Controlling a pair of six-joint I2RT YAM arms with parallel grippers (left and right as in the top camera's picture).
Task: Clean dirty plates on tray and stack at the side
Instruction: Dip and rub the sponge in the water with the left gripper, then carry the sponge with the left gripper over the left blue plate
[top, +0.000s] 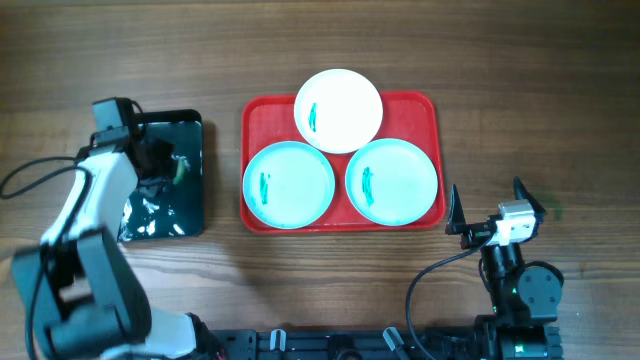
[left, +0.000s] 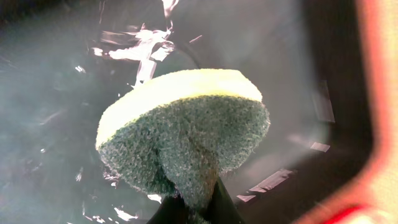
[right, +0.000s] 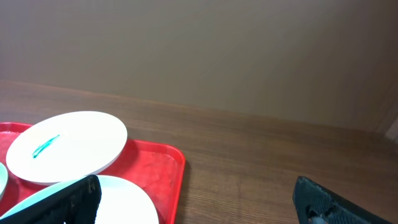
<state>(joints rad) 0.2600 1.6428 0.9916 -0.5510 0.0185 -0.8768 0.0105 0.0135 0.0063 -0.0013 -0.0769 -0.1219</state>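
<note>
My left gripper lifts the sponge next, then brings it down onto the turquoise plate nearest the black tray, where a green smear (top: 265, 188) shows.
The red tray (top: 258, 120) holds three plates, each with a green smear: a white plate (top: 345, 100) at the back, a turquoise plate (top: 295, 190) front left and a turquoise plate (top: 400, 185) front right. My left gripper (top: 170, 168) is over the black tray (top: 190, 200) and is shut on a yellow and green sponge (left: 186, 124). My right gripper (top: 490, 205) is open and empty, just right of the red tray's front right corner. The right wrist view shows the white plate (right: 68, 146), a turquoise plate (right: 134, 202) and the tray rim (right: 177, 165).
The glossy black tray lies left of the red tray, with a gap of bare wooden table (top: 222, 160) between them. Cables run along the table's left and front edges. Bare wood lies right of the red tray (right: 267, 162).
</note>
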